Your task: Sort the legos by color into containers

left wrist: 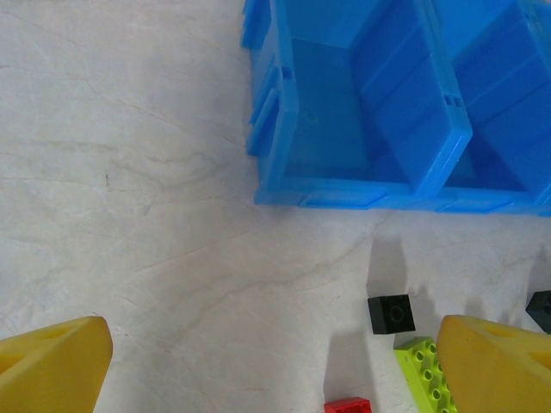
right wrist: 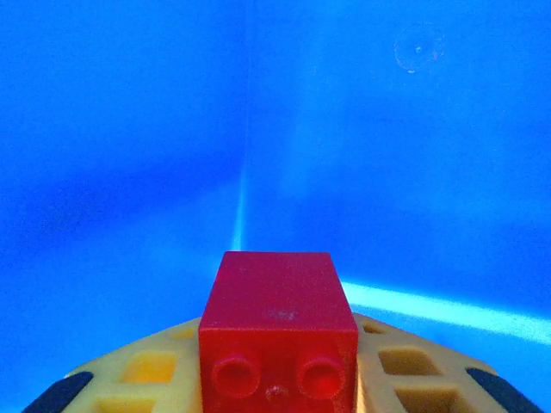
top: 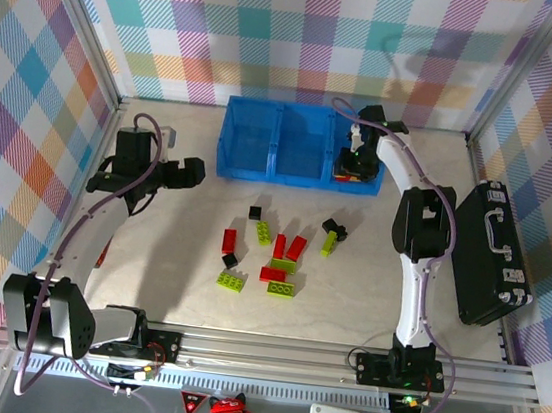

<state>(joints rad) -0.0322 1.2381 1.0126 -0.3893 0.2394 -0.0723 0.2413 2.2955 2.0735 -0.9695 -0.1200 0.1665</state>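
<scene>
I should next move my right gripper gently down and away from the bin's divider, over the bottom of the bin's section (right wrist: 405, 189) nearest the black case, and release, because the red lego hangs inside.
The blue bin (top: 260, 174) with three compartments stands at the back of the table. My right gripper (top: 354, 164) reaches down into its right compartment. In the right wrist view that gripper (right wrist: 277, 383) is shut on a red lego (right wrist: 277, 318), with blue bin wall (right wrist: 129, 129) all around. My left gripper (top: 192, 172) hangs open left of the bin. Its yellow fingers (left wrist: 52, 366) are spread wide over bare table, near a black lego (left wrist: 391, 313), a lime lego (left wrist: 428, 372) and a red lego (left wrist: 347, 405). Loose red (top: 296, 248), lime (top: 232, 280) and black (top: 255, 212) legos lie mid-table.
A black case with a handle (top: 492, 255) lies along the table's right edge. Plaid walls close in the left, back and right sides. A black and lime pair of legos (top: 332, 234) sits near the right arm. Bare table lies left of the bin.
</scene>
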